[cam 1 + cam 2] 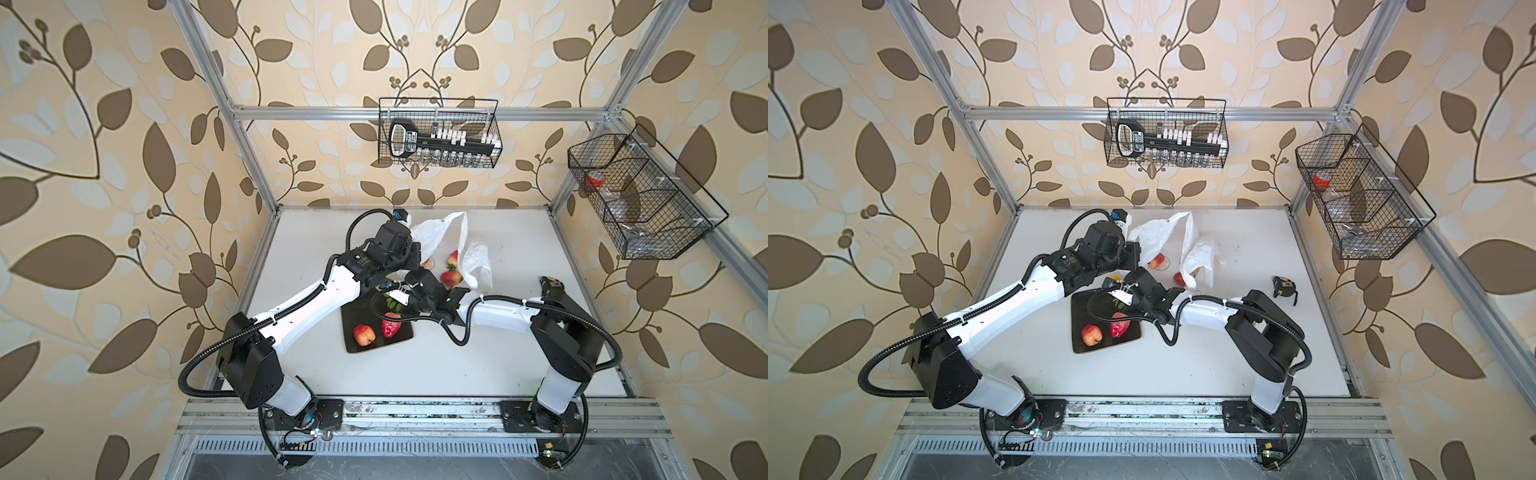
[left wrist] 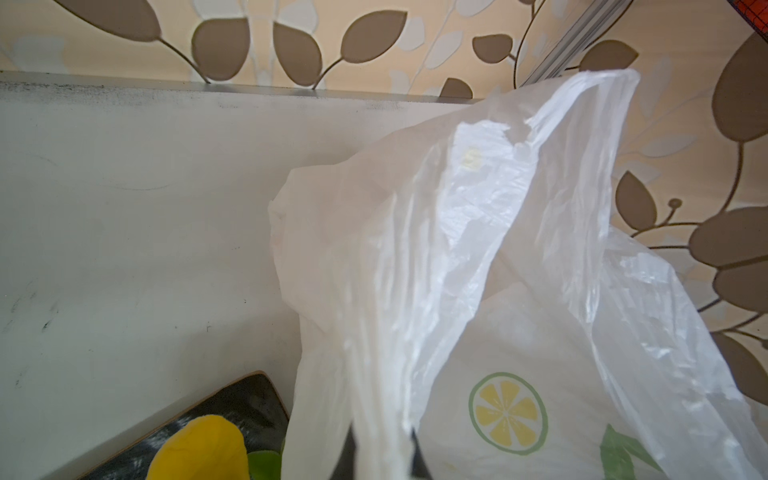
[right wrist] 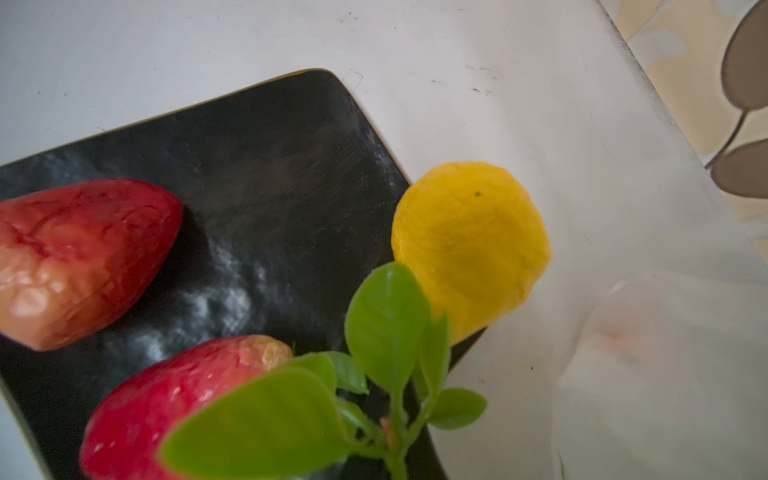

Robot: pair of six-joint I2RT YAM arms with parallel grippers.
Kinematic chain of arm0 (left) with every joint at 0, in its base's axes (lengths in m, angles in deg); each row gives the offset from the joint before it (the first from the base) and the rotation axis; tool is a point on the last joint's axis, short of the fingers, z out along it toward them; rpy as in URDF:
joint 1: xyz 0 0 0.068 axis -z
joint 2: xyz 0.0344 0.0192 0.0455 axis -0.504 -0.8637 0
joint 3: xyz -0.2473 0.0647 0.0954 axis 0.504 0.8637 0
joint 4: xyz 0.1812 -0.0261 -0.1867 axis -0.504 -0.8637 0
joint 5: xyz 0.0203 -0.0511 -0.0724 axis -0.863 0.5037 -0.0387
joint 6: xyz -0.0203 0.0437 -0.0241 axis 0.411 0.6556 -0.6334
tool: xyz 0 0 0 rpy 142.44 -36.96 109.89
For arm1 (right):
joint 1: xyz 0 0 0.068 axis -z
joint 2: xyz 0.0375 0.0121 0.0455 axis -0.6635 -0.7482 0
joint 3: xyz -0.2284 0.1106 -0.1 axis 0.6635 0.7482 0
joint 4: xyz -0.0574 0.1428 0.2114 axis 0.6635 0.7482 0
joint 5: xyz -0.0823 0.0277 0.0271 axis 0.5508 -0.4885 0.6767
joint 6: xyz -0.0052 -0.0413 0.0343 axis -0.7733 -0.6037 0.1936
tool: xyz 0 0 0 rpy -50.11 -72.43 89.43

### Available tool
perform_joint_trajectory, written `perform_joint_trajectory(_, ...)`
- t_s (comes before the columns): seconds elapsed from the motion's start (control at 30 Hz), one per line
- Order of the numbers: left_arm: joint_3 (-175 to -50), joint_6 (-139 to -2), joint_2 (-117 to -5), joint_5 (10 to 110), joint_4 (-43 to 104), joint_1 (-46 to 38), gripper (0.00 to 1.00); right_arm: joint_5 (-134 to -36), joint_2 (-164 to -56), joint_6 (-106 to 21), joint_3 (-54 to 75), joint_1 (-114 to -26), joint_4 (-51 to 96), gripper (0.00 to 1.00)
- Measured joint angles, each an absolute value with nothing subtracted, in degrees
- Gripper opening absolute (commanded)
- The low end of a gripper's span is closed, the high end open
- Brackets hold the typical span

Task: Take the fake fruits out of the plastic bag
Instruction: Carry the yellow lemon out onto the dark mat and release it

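The right gripper moves down onto the bare far part of the black plate next and releases the green leafy sprig [image 3: 386, 332], since that empty surface lies below the gripper.
My left gripper [image 2: 382, 455] is shut on a bunched fold of the plastic bag [image 2: 457, 249] and holds it up off the table; in both top views this gripper [image 1: 411, 251] sits at the bag [image 1: 440, 232] [image 1: 1163, 237]. Red fake fruits [image 1: 452, 276] [image 1: 1156, 262] lie under the bag's open folds. My right gripper [image 1: 400, 298] [image 1: 1125, 301] is shut on a green leafy sprig [image 3: 386, 332] with a yellow round fruit [image 3: 469, 245] over the black plate's [image 3: 270, 166] corner; its fingers are out of the wrist view. Two red fruits [image 3: 79, 257] [image 3: 166, 407] lie on the plate [image 1: 353, 318].
A black and yellow tape measure [image 1: 550, 284] [image 1: 1285, 286] lies on the table to the right of the bag. Two wire baskets [image 1: 438, 133] [image 1: 640, 195] hang on the frame at the back and right. White tabletop [image 1: 478, 365] spreads in front of the plate.
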State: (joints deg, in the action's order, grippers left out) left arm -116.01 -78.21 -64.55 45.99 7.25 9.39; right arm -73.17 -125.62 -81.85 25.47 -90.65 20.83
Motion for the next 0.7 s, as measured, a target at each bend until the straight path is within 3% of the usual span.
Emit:
perform_joint_trajectory(0.3,-116.01,-77.93,-64.55,46.02,6.77,9.39,0.0,-77.49,-128.79,-84.25,24.25,-90.67,20.96,0.0)
perform_joint_trajectory(0.47,-116.01,-77.89,-64.71,46.1,6.77,9.39,0.0,-77.87,-129.51,-84.58,24.25,-90.67,21.16,0.16)
perform_joint_trajectory(0.7,-116.01,-77.84,-65.25,46.21,6.77,9.39,0.0,-77.54,-130.03,-84.51,24.25,-90.67,21.68,0.46)
